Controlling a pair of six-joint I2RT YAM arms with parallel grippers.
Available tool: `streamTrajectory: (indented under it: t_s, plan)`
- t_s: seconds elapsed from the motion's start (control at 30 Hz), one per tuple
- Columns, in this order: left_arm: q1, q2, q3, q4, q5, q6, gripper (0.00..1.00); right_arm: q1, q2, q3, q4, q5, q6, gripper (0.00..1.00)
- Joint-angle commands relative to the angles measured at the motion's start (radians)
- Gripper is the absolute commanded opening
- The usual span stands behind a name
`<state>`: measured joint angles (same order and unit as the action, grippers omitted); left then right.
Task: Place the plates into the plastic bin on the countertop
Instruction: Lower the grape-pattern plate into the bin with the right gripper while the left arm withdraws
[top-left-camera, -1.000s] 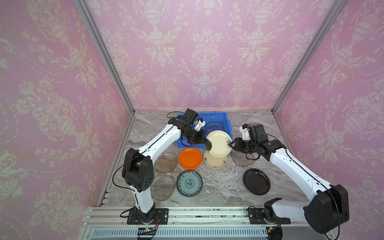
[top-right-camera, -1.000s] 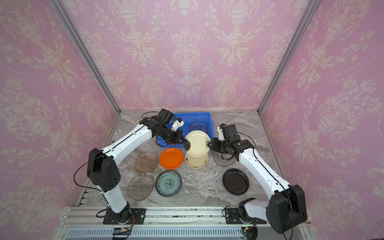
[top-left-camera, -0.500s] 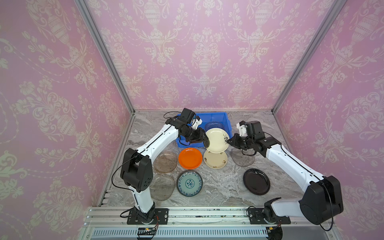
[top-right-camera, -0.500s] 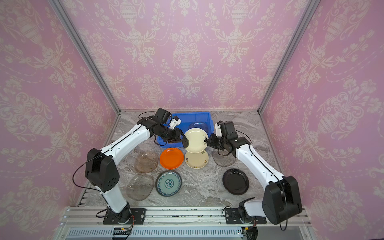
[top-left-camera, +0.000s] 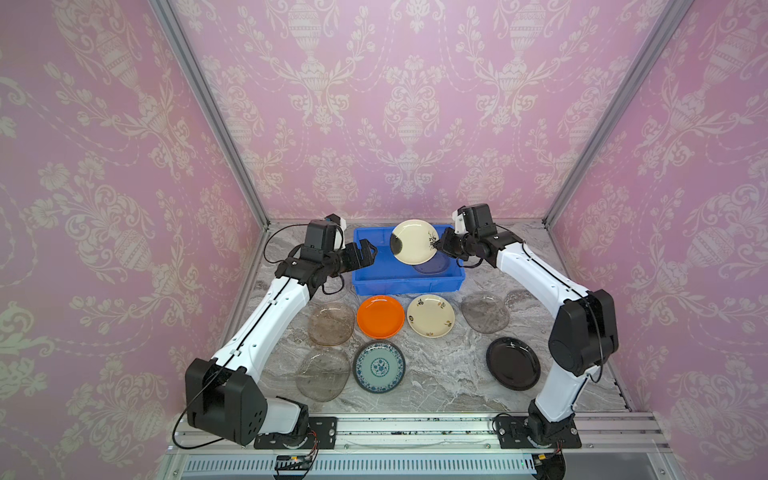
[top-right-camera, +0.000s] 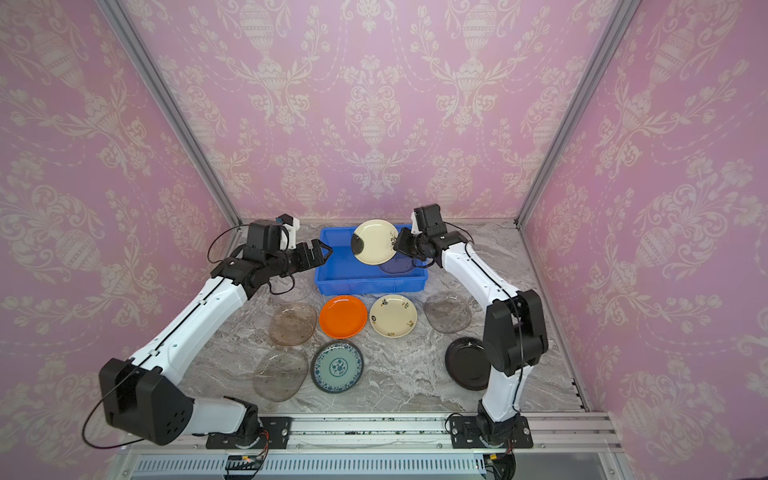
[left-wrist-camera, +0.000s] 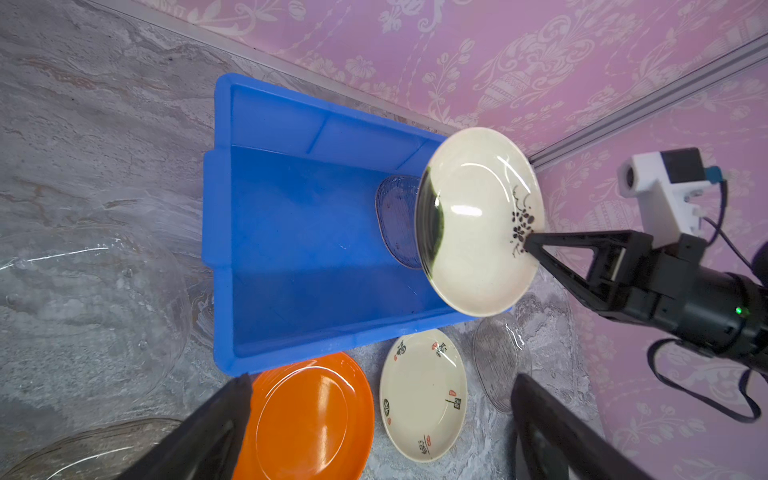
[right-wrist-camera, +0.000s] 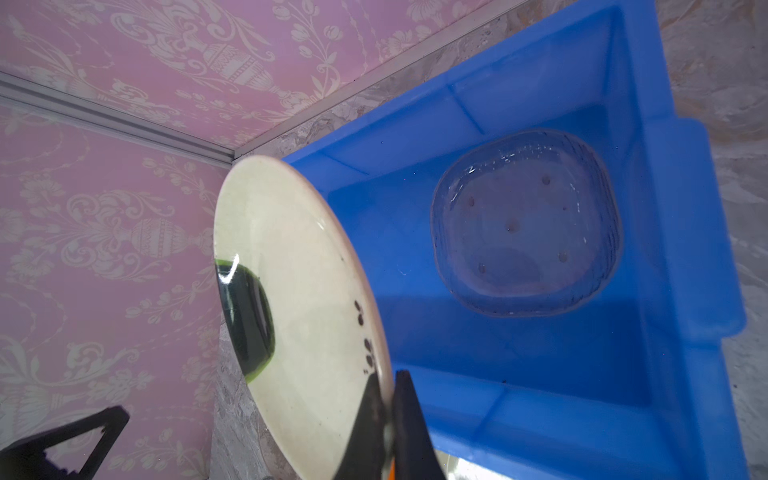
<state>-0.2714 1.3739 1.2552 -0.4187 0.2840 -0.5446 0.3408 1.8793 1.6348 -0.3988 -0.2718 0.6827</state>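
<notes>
The robot's right gripper will next go down toward the left gripper to release the cream plate on the bare bottom of the bin, because the bare bottom lies below the plate, past the glass plate.
My right gripper (top-left-camera: 436, 246) (right-wrist-camera: 390, 386) is shut on the rim of a cream plate with dark motifs (top-left-camera: 414, 242) (left-wrist-camera: 478, 220) (right-wrist-camera: 299, 316). It holds the plate tilted on edge above the blue plastic bin (top-left-camera: 407, 286) (right-wrist-camera: 681, 208). A clear glass plate (right-wrist-camera: 525, 224) lies inside the bin. My left gripper (top-left-camera: 368, 253) (left-wrist-camera: 380, 378) hangs open and empty at the bin's left end, apart from the held plate. On the countertop (top-left-camera: 436, 374) lie an orange plate (top-left-camera: 380, 316), a second cream plate (top-left-camera: 430, 315), a teal plate (top-left-camera: 379, 367), a black plate (top-left-camera: 513, 363) and glass plates (top-left-camera: 331, 324).
Pink patterned walls with aluminium corner posts (top-left-camera: 216, 120) close in the back and sides. More glass plates lie at front left (top-left-camera: 323, 374) and right of the cream one (top-left-camera: 485, 311). The arm bases stand on a metal rail (top-left-camera: 415, 428) along the front edge.
My left gripper opened, let go of the cream plate and drew back left. My right gripper shut on the plate's rim and carried it back over the bin.
</notes>
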Motion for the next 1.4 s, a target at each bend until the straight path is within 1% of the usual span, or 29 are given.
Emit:
streamTrajectory:
  t_s: [0.0, 0.1, 0.2, 0.43, 0.6, 0.9, 1.1, 1.17, 1.23, 1.37]
  plan:
    - [0.000, 0.001, 0.030, 0.035, -0.050, 0.024, 0.99, 0.025, 0.128, 0.134, -0.078, 0.005, -0.002, 0.00]
    - [0.001, 0.006, 0.029, 0.015, -0.049, 0.041, 0.99, 0.046, 0.233, 0.228, -0.088, -0.013, 0.003, 0.00]
    - [0.000, 0.007, 0.012, 0.020, -0.035, 0.033, 0.99, 0.066, 0.322, 0.316, -0.108, -0.023, 0.013, 0.00]
    - [-0.001, 0.004, -0.044, 0.043, -0.005, 0.012, 0.99, 0.098, 0.468, 0.454, -0.154, -0.035, 0.022, 0.00]
    - [-0.002, 0.005, -0.063, 0.037, 0.001, 0.017, 0.99, 0.114, 0.535, 0.504, -0.168, -0.052, 0.028, 0.00]
    - [-0.003, 0.020, -0.061, 0.023, 0.009, 0.031, 0.99, 0.133, 0.599, 0.563, -0.197, -0.041, 0.032, 0.00]
    - [-0.017, 0.036, -0.064, 0.024, 0.016, 0.033, 0.99, 0.136, 0.614, 0.589, -0.206, -0.045, 0.033, 0.27]
    - [-0.019, 0.041, -0.062, 0.020, 0.016, 0.038, 0.99, 0.136, 0.610, 0.591, -0.211, -0.041, 0.027, 0.32]
    - [-0.019, 0.041, -0.060, 0.018, 0.017, 0.044, 0.99, 0.136, 0.602, 0.587, -0.215, -0.035, 0.022, 0.35]
    - [-0.020, 0.048, -0.052, 0.018, 0.018, 0.055, 0.99, 0.136, 0.564, 0.577, -0.231, -0.021, 0.004, 0.44]
